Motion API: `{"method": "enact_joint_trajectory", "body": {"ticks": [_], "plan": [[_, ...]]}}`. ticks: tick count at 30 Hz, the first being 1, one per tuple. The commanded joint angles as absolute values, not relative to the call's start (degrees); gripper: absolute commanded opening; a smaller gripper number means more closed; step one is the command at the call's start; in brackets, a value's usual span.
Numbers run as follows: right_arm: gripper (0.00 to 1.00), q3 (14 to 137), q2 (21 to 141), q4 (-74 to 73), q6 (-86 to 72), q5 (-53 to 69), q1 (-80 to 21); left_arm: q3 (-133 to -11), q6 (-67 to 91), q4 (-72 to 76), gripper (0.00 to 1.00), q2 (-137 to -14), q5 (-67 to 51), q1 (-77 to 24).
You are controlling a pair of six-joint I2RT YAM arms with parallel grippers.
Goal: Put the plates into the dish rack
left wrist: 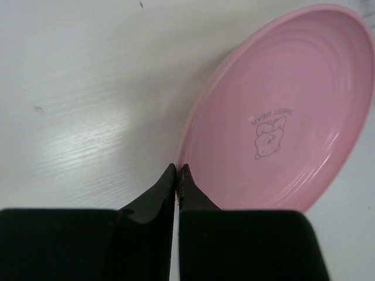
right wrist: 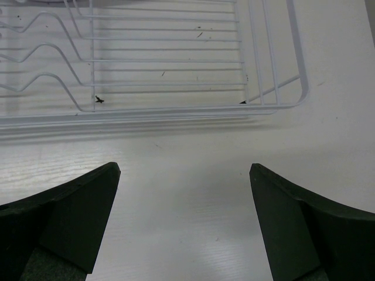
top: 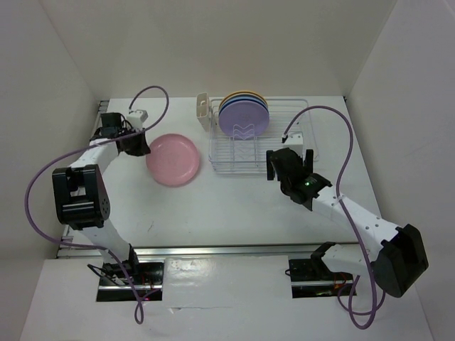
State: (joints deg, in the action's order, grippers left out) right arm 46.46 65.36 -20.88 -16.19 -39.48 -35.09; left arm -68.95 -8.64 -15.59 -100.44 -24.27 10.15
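Note:
The rack slot before the lilac plate is free, right of my left gripper in the top view. Next I will lift the pink plate across, lower it into that slot and let it go.
My left gripper holds the pink plate above the table, left of the white wire dish rack. Several plates stand upright in the rack's far slots, the lilac plate in front and blue, cream and yellow-orange rims behind it. My left gripper is shut, its tips pinching the left rim of the pink plate. My right gripper is open and empty, just short of the rack's near right corner.
A small white cutlery holder hangs on the rack's left end. White walls close in the table at the back and on both sides. Purple cables loop from both arms.

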Motion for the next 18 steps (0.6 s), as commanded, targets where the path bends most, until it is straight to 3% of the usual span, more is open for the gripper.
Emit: {"method": "enact_joint_trajectory", "body": {"ticks": [1, 6, 11, 16, 18], "plan": [[1.00, 47.7, 64.5, -20.9, -16.4, -39.9, -34.7, -77.3, -7.3, -9.0, 0.00, -94.7, -27.5, 9.9], [1.00, 47.7, 66.2, -19.7, -15.9, -39.9, -34.7, -85.9, -9.0, -9.0, 0.00, -93.0, -25.8, 8.2], [1.00, 47.7, 66.2, -19.7, -16.4, -39.9, -35.2, -87.4, -11.0, 1.9, 0.00, -89.1, -22.5, 2.8], [1.00, 47.7, 66.2, -19.2, -15.9, -42.8, -36.7, -86.1, -18.7, 13.4, 0.00, -88.6, -8.3, -11.3], [1.00, 47.7, 66.2, -19.2, -15.3, -43.6, -36.7, -80.9, -21.8, 25.7, 0.00, -88.1, -0.7, -16.8]]}}
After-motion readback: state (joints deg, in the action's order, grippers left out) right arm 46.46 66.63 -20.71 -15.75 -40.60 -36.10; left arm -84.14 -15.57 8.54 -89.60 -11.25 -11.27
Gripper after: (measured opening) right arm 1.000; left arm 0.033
